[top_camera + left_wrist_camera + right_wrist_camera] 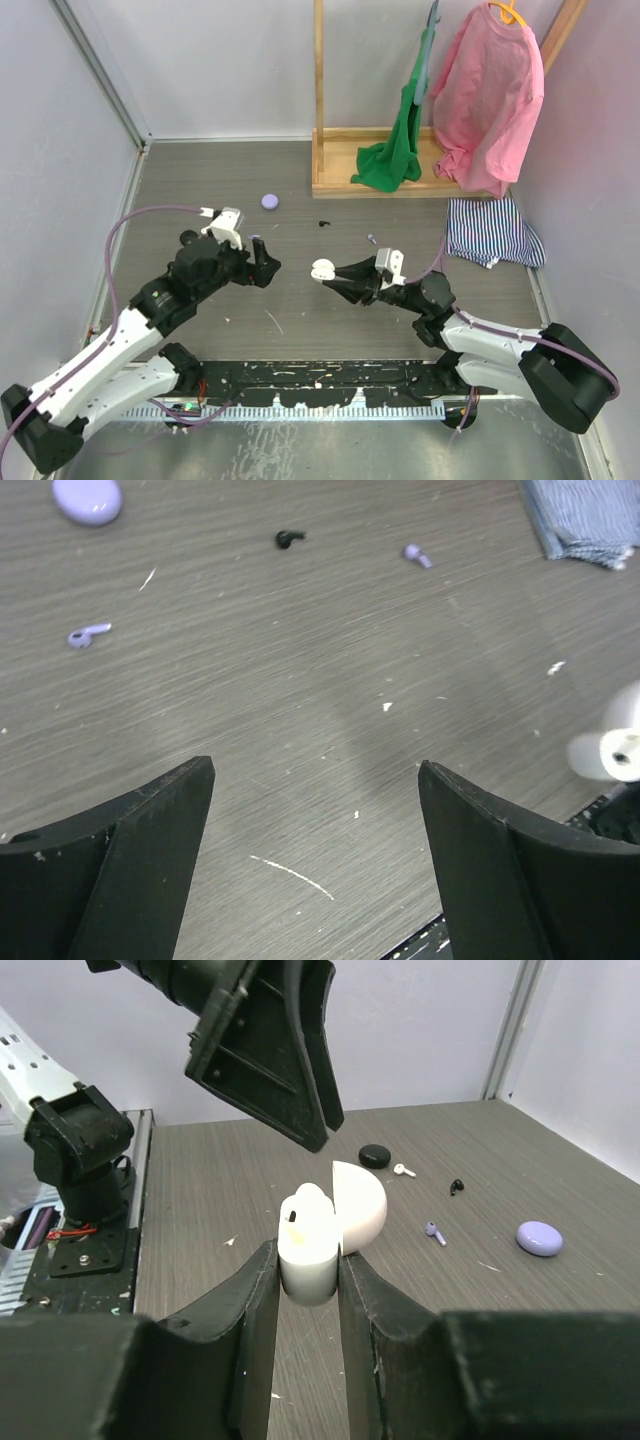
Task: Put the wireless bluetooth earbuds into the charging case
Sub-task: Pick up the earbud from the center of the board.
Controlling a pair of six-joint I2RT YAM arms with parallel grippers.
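My left gripper swings over to its left in the top view next and lowers onto the loose white earbud below that matches the held case.
My right gripper (305, 1260) is shut on a white charging case (308, 1255), held above the table with its lid (362, 1205) swung open. A white earbud (310, 1208) sits in the case's open top. In the top view the case (322, 270) hangs between the two grippers. My left gripper (265, 265) is open and holds nothing, a short way left of the case; in its wrist view the fingers (170, 820) frame bare table. Loose on the table lie two black earbuds (289, 538), two lilac earbuds (88, 635) (416, 555) and a white earbud (404, 1170).
A lilac case (270, 200) lies shut at the back of the table, and a black case (374, 1155) lies beyond the white one. A striped cloth (492, 232) is on the right. A wooden rack (330, 150) with green and pink garments stands at the back.
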